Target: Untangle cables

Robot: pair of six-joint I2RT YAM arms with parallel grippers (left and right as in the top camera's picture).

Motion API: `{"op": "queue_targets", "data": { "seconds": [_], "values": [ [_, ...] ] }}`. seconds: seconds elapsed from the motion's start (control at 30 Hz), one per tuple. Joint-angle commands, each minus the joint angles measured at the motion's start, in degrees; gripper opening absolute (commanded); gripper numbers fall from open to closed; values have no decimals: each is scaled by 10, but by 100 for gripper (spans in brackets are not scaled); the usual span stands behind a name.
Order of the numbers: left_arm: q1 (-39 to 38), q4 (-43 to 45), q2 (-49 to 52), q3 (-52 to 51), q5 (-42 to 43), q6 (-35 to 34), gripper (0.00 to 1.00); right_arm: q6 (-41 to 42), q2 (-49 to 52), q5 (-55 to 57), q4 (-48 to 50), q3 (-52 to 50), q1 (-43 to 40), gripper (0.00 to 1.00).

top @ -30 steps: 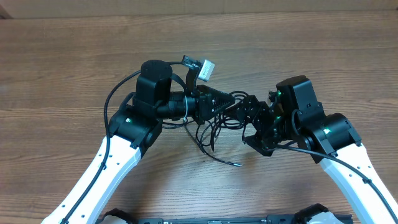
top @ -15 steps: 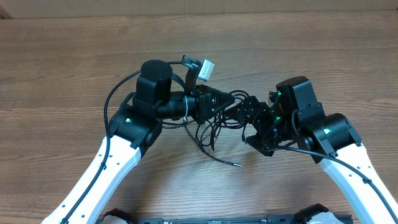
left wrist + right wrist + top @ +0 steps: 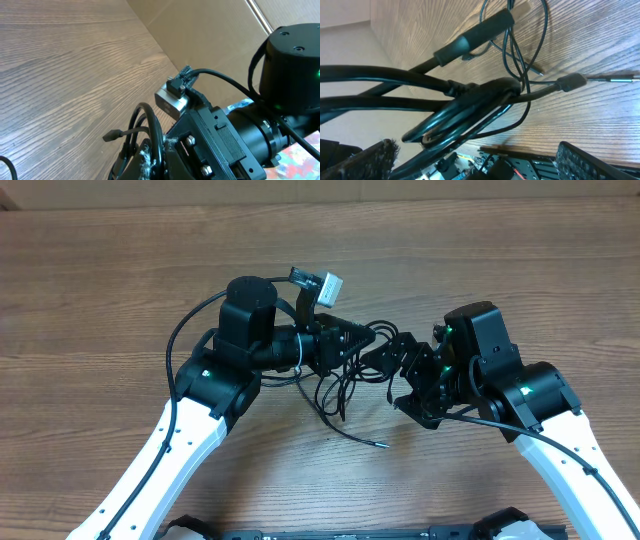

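Note:
The left gripper's cord hangs bunched over the wooden table, so my left gripper next pulls left in the overhead view, away from the tangle, and releases there.
The cables (image 3: 340, 388) are thin black cords looped in a tangle between the two arms at mid-table. My left gripper (image 3: 352, 345) is shut on one black cord of the cables (image 3: 156, 134), which runs up between its closed fingers; a plug end (image 3: 113, 135) sticks out to the left. My right gripper (image 3: 402, 372) stands open just right of the tangle. In the right wrist view its fingertips (image 3: 590, 162) stand far apart with a bundle of the cables (image 3: 465, 107) hanging ahead of them, untouched. A silver-tipped plug (image 3: 570, 81) lies on the wood.
A loose cord end (image 3: 380, 445) trails toward the front on the wooden table (image 3: 120, 280). The left arm's thick black wire (image 3: 180, 340) arcs out on its left. A silver camera block (image 3: 171, 99) on the left arm sits close above my left fingers.
The two grippers have stayed about as far apart and the left wrist has turned a little. The tangle shifted slightly with it. Neither gripper changed its opening.

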Motion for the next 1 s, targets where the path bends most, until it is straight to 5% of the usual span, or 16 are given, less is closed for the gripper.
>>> {"op": "queue_targets", "data": {
  "seconds": [0.0,0.43,0.63,0.77,0.97],
  "values": [
    [-2,4,-10,11,-9,12,4,12,-2,6,12,-2,0,100],
    [-2,71,-10,11,32,11,4,72,7,90,-3,-2,4,94],
    [-1,107,-10,11,20,11,4,62,20,90,-61,-2,23,57],
    [17,115,-10,11,0,10,4,33,24,90,-93,-2,26,22],
    [58,116,-10,11,18,-9,4,32,24,94,-118,-2,26,12]
  ]
}}
